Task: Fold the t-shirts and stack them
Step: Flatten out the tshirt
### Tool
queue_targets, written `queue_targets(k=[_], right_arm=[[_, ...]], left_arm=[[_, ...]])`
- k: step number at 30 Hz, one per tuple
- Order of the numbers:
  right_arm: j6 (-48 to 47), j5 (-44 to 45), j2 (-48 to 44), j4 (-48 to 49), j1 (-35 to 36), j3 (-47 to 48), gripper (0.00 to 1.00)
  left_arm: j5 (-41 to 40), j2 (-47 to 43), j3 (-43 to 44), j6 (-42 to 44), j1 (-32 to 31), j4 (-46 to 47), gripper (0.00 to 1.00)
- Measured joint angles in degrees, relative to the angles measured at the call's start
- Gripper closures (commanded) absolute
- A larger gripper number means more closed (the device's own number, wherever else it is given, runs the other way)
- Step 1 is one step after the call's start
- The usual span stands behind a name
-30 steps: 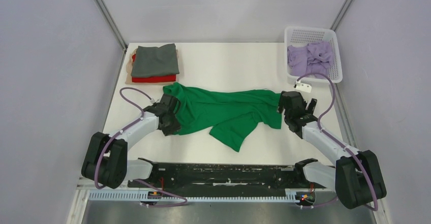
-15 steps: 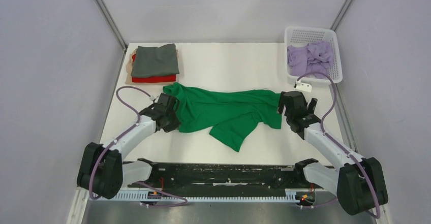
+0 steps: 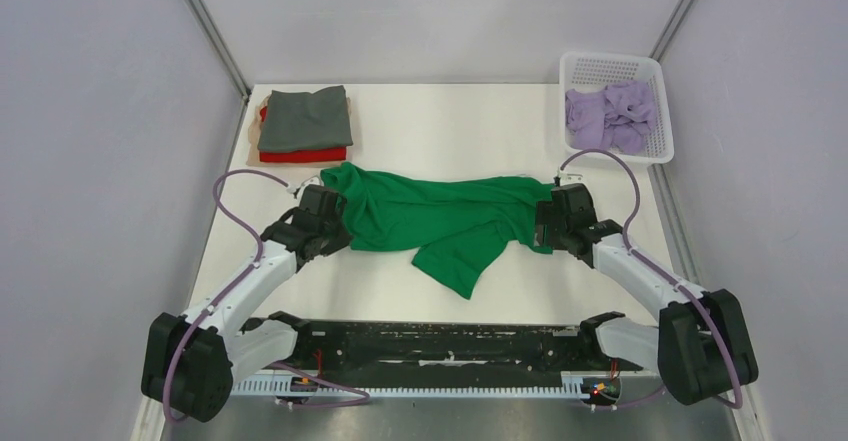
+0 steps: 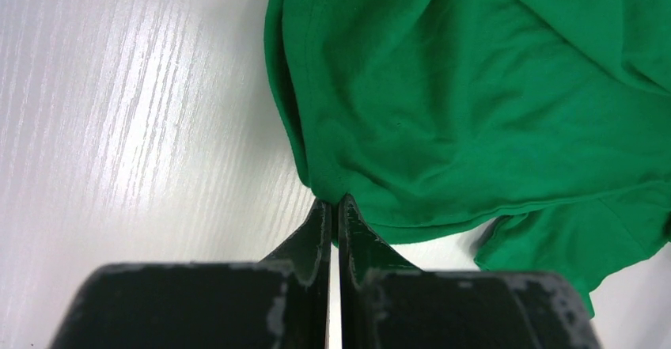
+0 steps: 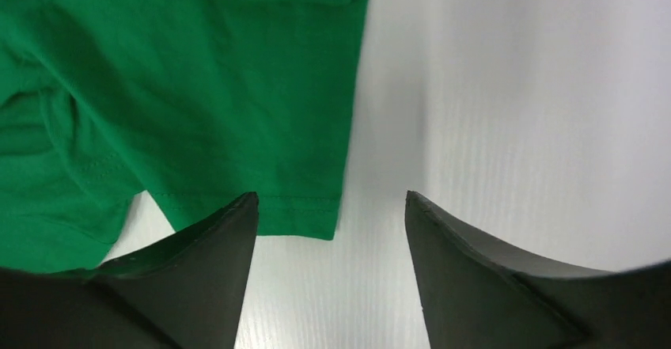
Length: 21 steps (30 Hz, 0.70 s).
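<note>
The green t-shirt (image 3: 440,216) lies crumpled, so I should lift my left gripper with the hem, then move it outward and down, and let the hem go while still well above the tabletop by the stack.
The bright green t-shirt (image 3: 440,216) lies crumpled and stretched across the middle of the table. My left gripper (image 3: 338,233) is at its left edge, and in the left wrist view the gripper (image 4: 335,202) is shut, pinching the green hem (image 4: 372,167) at its tips. My right gripper (image 3: 546,225) is at the shirt's right end. In the right wrist view it (image 5: 331,199) is open, low over the table, with the shirt's corner (image 5: 308,206) between its fingers. A folded stack at the back left has dark grey (image 3: 305,118) on top, then red (image 3: 305,154) and tan (image 3: 252,137).
A white basket (image 3: 662,121) at the back right holds crumpled lilac shirts (image 3: 608,116). The grey cell walls rise to the left and right of the table. Cables loop above both wrists.
My right gripper has moved left to the green shirt's right corner. My left arm has shifted slightly back and left while holding the hem. The shirt has barely moved.
</note>
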Motion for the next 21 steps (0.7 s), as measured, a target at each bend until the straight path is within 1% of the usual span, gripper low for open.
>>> queue_targets(k=[3, 5, 7, 21], right_arm=[[0.0, -2.3, 2.1, -0.5, 0.5, 0.6, 0.45], [0.3, -2.7, 3.0, -0.8, 1.1, 0.9, 0.48], [0.5, -3.1, 3.8, -0.8, 1.6, 1.0, 0.53], [1.2, -2.4, 8.7, -0.3, 3.7, 1.8, 0.53]], left_arm=[[0.0, 0.0, -0.1, 0.2, 0.0, 0.0, 0.98], [0.0, 0.0, -0.1, 0.3, 0.0, 0.3, 0.98], [0.0, 0.0, -0.2, 0.3, 0.0, 0.6, 0.98], [0.0, -0.2, -0.7, 0.4, 0.0, 1.0, 0.98]])
